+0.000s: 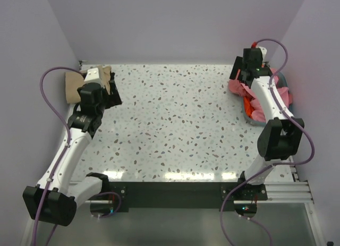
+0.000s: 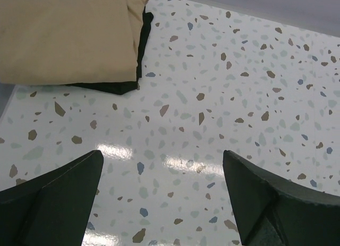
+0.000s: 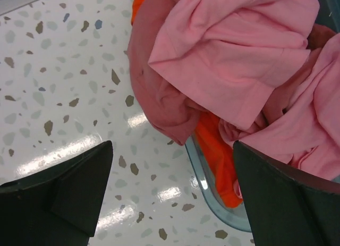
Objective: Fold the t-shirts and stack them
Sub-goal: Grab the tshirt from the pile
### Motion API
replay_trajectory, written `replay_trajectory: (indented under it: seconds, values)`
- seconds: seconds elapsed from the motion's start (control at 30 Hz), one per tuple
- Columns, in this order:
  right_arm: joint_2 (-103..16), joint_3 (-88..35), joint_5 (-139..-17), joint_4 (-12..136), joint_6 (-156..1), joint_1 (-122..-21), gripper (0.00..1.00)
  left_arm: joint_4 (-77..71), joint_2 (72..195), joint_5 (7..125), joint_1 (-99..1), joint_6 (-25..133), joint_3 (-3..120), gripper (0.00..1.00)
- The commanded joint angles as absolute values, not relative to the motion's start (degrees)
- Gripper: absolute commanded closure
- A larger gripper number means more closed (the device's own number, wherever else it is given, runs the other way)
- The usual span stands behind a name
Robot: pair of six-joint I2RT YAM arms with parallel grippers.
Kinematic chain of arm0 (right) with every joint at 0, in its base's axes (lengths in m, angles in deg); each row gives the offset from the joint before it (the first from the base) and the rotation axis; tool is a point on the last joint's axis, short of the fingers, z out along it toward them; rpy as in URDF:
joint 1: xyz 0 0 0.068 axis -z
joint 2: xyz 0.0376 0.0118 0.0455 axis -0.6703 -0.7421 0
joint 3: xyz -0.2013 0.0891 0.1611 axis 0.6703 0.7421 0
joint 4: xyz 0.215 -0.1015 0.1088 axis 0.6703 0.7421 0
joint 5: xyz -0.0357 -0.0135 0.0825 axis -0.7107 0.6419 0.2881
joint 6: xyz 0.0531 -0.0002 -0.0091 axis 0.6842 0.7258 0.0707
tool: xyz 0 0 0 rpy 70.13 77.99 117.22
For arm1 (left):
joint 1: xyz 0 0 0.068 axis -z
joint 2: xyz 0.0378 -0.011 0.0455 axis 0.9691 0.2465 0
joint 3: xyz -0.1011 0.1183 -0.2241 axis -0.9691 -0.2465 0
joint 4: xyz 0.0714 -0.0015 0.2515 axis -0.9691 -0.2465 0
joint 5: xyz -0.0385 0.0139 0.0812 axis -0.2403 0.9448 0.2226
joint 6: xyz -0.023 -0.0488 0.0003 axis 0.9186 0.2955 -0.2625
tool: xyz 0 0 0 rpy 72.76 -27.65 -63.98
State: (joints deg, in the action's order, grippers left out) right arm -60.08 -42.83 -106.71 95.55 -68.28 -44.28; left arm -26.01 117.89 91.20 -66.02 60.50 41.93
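Note:
My right gripper should next go down onto the middle folds of the light pink t-shirt, moving toward the right in the top view, as it lies uppermost in the basket (image 3: 212, 190).
A folded tan t-shirt (image 2: 64, 36) lies at the table's far left corner (image 1: 70, 86), on top of a dark folded cloth (image 2: 139, 54). My left gripper (image 2: 162, 195) is open and empty over bare table just short of it (image 1: 108, 92). A light pink t-shirt (image 3: 234, 49), a dusty pink one (image 3: 151, 92) and an orange one (image 3: 215, 150) are heaped in the blue basket (image 3: 212, 190) at the far right (image 1: 285, 94). My right gripper (image 3: 172, 193) is open and empty, hovering over the basket's near-left rim (image 1: 241, 68).
The speckled table (image 1: 175, 118) runs between the two arms. Lilac walls close the back and both sides. The basket (image 1: 247, 111) stands against the right wall, with shirts spilling over its left edge.

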Motion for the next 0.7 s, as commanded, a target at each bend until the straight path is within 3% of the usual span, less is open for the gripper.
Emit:
replay_trajectory:
  seconds: [0.0, 0.2, 0.67]
  values:
    - [-62.31, -44.20, -115.00, 94.60, -64.49, -44.90, 0.03, -26.31, 116.79, 88.09, -66.24, 60.19, 43.11, 0.00]
    - [-65.84, -42.98, -121.80, 96.54, -61.50, -42.97, 0.03, -27.10, 115.56, 87.91, -66.24, 60.89, 42.67, 0.00]
    - [-66.98, -33.14, -121.89, 91.45, -56.49, -34.80, 0.04, -29.65, 111.96, 88.62, -66.24, 64.23, 40.03, 0.00]
